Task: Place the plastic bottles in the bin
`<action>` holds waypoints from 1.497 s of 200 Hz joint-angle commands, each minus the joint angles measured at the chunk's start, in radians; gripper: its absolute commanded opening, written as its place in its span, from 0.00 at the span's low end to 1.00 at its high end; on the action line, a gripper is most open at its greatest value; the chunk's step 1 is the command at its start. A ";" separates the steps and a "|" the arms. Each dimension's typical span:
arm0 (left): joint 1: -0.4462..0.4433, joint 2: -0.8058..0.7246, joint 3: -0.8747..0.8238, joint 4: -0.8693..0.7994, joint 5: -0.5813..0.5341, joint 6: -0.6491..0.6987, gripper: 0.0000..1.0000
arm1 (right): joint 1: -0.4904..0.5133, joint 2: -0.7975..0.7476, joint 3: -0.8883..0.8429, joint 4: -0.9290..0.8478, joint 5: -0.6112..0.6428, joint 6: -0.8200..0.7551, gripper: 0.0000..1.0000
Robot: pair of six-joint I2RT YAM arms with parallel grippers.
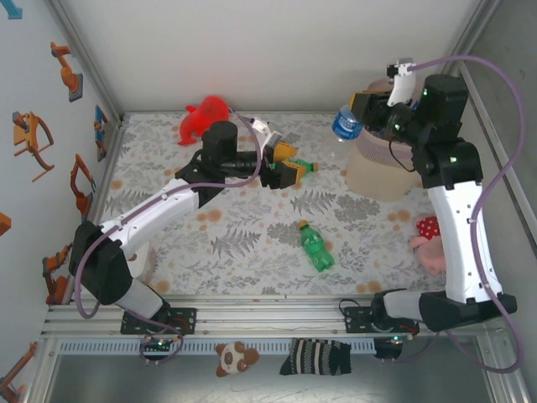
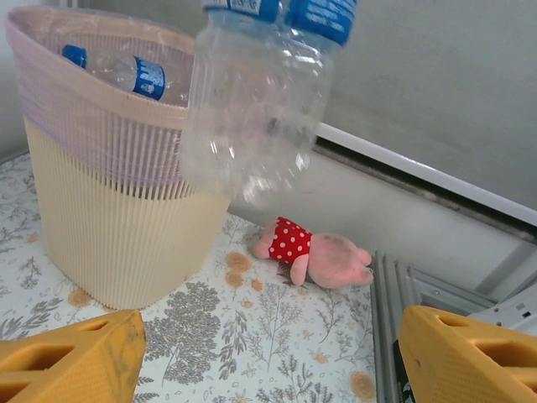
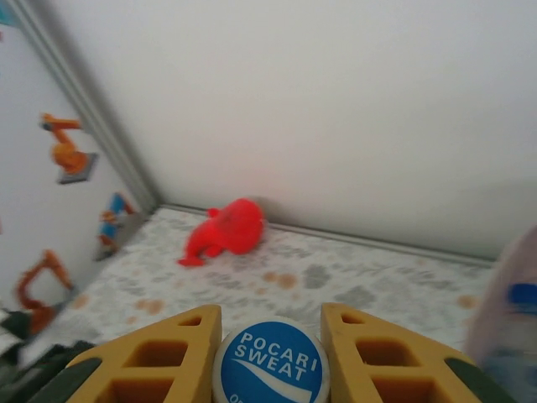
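Note:
The robot's right gripper should next tilt down over the bin's opening (image 3: 513, 329) below it and let go of the bottle inside, as the bottle now hangs past the bin's rim.
My right gripper (image 1: 358, 113) is shut on a clear plastic bottle (image 1: 345, 123) with a blue label. It holds the bottle in the air over the left rim of the beige bin (image 1: 377, 176). In the right wrist view its yellow fingers (image 3: 159, 361) clamp the blue cap (image 3: 270, 365). That hanging bottle (image 2: 252, 109) also shows in the left wrist view, in front of the bin's right edge. Another bottle (image 2: 134, 74) lies inside the bin. A green bottle (image 1: 315, 246) lies on the table's middle. My left gripper (image 1: 295, 164) (image 2: 268, 353) stands open with nothing between its fingers.
A red plush (image 1: 205, 117) (image 3: 226, 233) lies at the back wall. A pink plush in a red dotted top (image 1: 428, 239) (image 2: 315, 252) lies right of the bin, near the rail. A small bear (image 1: 231, 357) and a striped cloth (image 1: 317, 357) lie below the front rail.

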 commanded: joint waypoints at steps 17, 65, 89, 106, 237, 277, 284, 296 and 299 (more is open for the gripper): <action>0.017 -0.045 -0.028 0.038 0.003 -0.014 0.79 | -0.046 0.078 0.153 -0.119 0.323 -0.286 0.20; 0.037 -0.051 -0.063 0.074 0.005 -0.033 0.79 | -0.126 0.189 0.234 -0.119 0.461 -0.491 0.18; 0.041 -0.050 -0.072 0.092 0.006 -0.045 0.79 | -0.147 0.235 0.227 -0.111 0.482 -0.608 0.17; 0.041 -0.049 -0.079 0.096 0.008 -0.047 0.79 | -0.157 0.255 0.205 -0.115 0.505 -0.687 0.16; 0.049 -0.024 -0.101 0.142 0.026 -0.083 0.79 | -0.178 0.235 -0.230 -0.011 0.527 -0.809 0.16; 0.052 -0.032 -0.101 0.136 0.024 -0.081 0.79 | -0.178 0.220 -0.175 -0.046 0.424 -0.731 0.34; 0.052 -0.031 -0.100 0.134 0.023 -0.080 0.79 | -0.177 0.214 -0.156 -0.058 0.399 -0.713 0.39; 0.053 -0.032 -0.098 0.132 0.023 -0.080 0.79 | -0.178 0.200 -0.126 -0.082 0.353 -0.683 0.46; 0.052 -0.032 -0.098 0.131 0.023 -0.079 0.79 | -0.179 0.196 -0.117 -0.089 0.342 -0.674 0.47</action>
